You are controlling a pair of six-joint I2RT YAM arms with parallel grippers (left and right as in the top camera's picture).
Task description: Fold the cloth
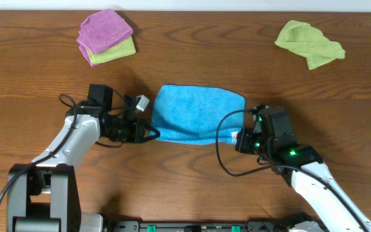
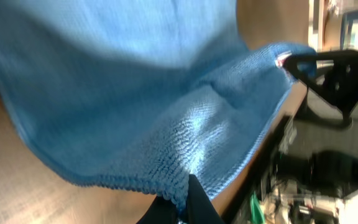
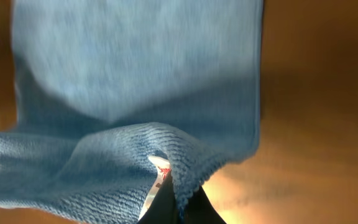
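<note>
The left gripper should carry the pinched hem outward and let it go over the cloth's far corner (image 1: 165, 87), which lies outward of the gripper, so that the blue cloth (image 1: 195, 113) is folded over.
A blue cloth (image 1: 195, 113) lies in the middle of the wooden table, its near edge lifted. My left gripper (image 1: 152, 133) is shut on the cloth's near left corner; in the left wrist view the fingers (image 2: 182, 205) pinch the blue hem (image 2: 166, 124). My right gripper (image 1: 240, 138) is shut on the near right corner, where a white tag shows; in the right wrist view the fingers (image 3: 178, 202) pinch the hem beside the tag, and the cloth (image 3: 135, 74) hangs ahead of them.
A folded pink cloth on a light green one (image 1: 106, 35) lies at the back left. A crumpled green cloth (image 1: 309, 42) lies at the back right. The table's front edge is at the bases of both arms.
</note>
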